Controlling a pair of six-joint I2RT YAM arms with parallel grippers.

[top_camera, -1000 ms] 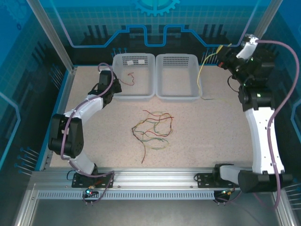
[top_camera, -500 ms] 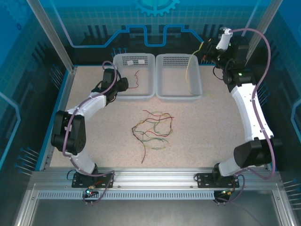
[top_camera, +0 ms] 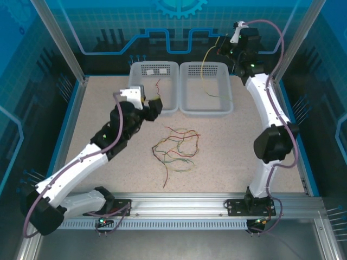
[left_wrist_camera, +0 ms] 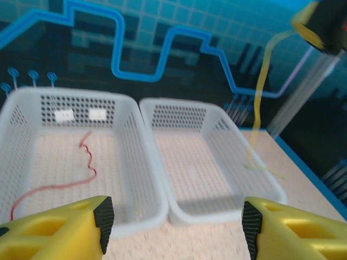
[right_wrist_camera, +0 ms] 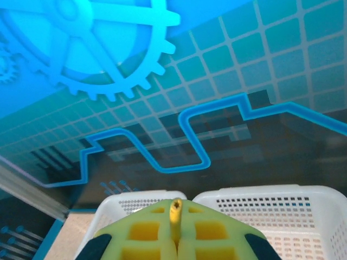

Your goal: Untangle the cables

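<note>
Next I need to lower and shift my right gripper over the far half of the yellow cable's basket (right_wrist_camera: 287, 226), then release it, since the held cable end's still high above the basket's rim.
A loose tangle of red, green and tan cables (top_camera: 174, 151) lies on the table's middle. One red cable (top_camera: 157, 85) (left_wrist_camera: 87, 162) rests alone inside the left basket (top_camera: 154, 110). My left gripper (top_camera: 154, 105) (left_wrist_camera: 177, 225) hovers open and empty just in front of the two baskets. My right gripper (top_camera: 219, 47) (right_wrist_camera: 176, 216) is raised high at the back, shut on a yellow cable (top_camera: 203, 67) (left_wrist_camera: 260, 97) whose end pokes up between the fingers. The cable hangs down into the right basket (top_camera: 206, 112).
The two white perforated baskets (left_wrist_camera: 135, 114) stand side by side against the back wall. Aluminium frame posts rise at the back corners, and a metal rail runs along the near edge by the arm bases.
My left gripper has opened and drawn back from the left basket toward the table's middle. The right arm has swung left, carrying the yellow cable from beside the right basket to over it.
</note>
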